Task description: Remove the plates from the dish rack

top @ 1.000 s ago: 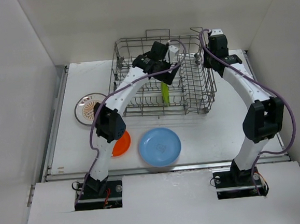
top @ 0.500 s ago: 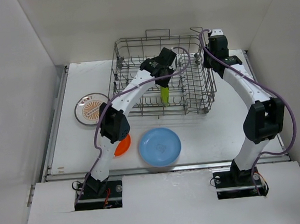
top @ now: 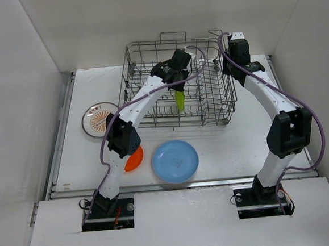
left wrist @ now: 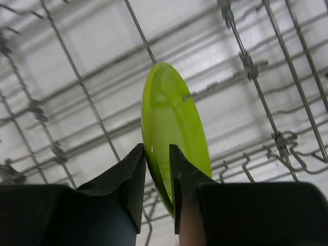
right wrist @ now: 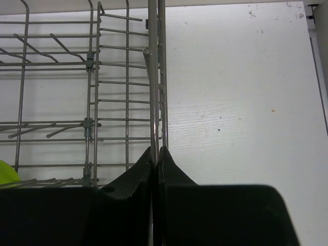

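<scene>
The robot's left gripper will next move up past the rack's wires, back and down to release the lime green plate onto the orange plate (top: 135, 158), since that plate is below and back from it.
The grey wire dish rack (top: 214, 105) stands at the back of the table. Inside it a lime green plate (top: 180, 100) (left wrist: 174, 123) stands on edge between the tines. My left gripper (top: 180, 87) (left wrist: 157, 169) is shut on that plate's upper rim, one finger on each face. My right gripper (top: 229, 66) (right wrist: 156, 156) is shut on the top wire (right wrist: 154, 77) of the rack's right side. On the table lie a blue plate (top: 175, 161), an orange plate (top: 135, 158) partly under my left arm, and a white sunburst plate (top: 98, 119).
Upright tines (left wrist: 251, 66) and the rack's tall wire sides (top: 132, 74) surround the green plate. The white table (top: 240, 145) is walled in by panels on the left, right and back.
My left gripper swung over the green plate and closed on its rim. The right gripper has stayed on the rack wire.
</scene>
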### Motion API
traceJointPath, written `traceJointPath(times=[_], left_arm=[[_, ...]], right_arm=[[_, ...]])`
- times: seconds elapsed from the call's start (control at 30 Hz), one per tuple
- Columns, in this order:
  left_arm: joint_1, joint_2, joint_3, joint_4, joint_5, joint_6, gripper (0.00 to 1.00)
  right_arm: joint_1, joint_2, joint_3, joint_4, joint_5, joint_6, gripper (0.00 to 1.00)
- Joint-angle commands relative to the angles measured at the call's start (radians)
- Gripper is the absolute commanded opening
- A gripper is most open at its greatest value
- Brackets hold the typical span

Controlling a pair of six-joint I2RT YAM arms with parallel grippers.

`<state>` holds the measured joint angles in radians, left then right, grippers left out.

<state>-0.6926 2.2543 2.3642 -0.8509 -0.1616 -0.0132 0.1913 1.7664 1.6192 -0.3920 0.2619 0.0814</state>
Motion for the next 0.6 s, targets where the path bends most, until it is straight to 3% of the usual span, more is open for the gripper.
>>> traceJointPath(times=[0.0, 0.4, 0.57], left_arm=[[0.007, -0.203, 0.05, 0.102, -0.007, 0.13, 0.0], [0.007, -0.231, 0.084, 0.082, -0.012, 0.156, 0.0], [0.097, -0.278, 0.122, 0.012, 0.036, 0.134, 0.0]], right_arm=[[0.013, 0.034, -0.044, 0.099, -0.013, -0.043, 0.0], [0.013, 0.034, -0.044, 0.099, -0.013, -0.043, 0.0], [0.013, 0.015, -0.064, 0.108, -0.004, -0.043, 0.0]])
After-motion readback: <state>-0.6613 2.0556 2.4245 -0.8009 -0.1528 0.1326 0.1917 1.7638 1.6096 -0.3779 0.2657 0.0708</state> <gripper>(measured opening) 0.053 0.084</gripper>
